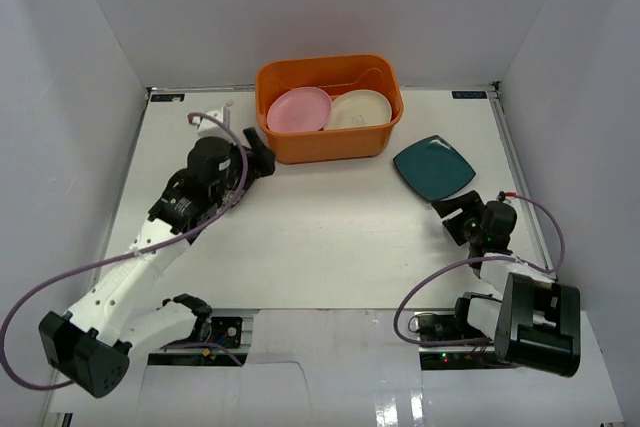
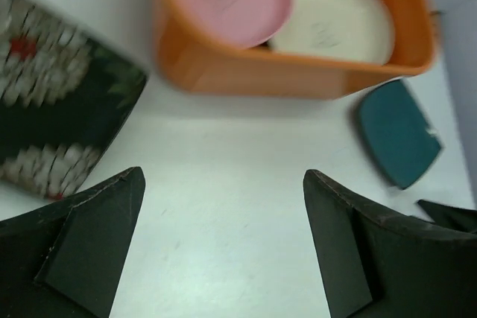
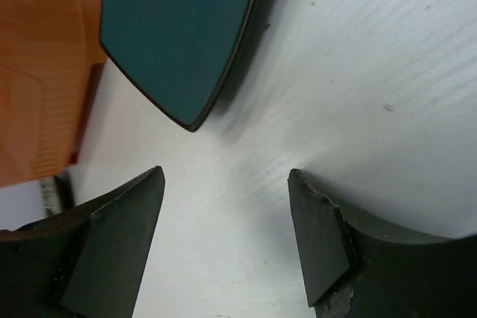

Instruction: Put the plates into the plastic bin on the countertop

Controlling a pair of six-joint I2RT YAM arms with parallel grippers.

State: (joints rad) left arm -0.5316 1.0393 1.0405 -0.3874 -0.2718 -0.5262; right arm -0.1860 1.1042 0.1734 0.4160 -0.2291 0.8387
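Observation:
My right gripper next moves down, turns and slides outward onto the teal plate's near corner (image 1: 432,197) (image 3: 192,123), just outward of its fingers, since the teal plate lies flat.
The orange plastic bin (image 1: 328,143) stands at the back of the white countertop (image 1: 330,237). Inside it a pink plate (image 1: 298,109) overlaps a cream plate (image 1: 360,109). A teal rounded-square plate (image 1: 434,166) lies on the counter just right of the bin. My left gripper (image 1: 262,159) hovers open and empty near the bin's front left corner. In its wrist view a black plate with white flowers (image 2: 52,132) lies to its left; the arm hides this plate from above. My right gripper (image 1: 452,215) is open and empty, just short of the teal plate (image 3: 175,35).
White walls close in the counter on the left, back and right. The bin's orange wall (image 3: 37,72) sits close to the teal plate's left side. Purple cables loop off both arms near the front edge.

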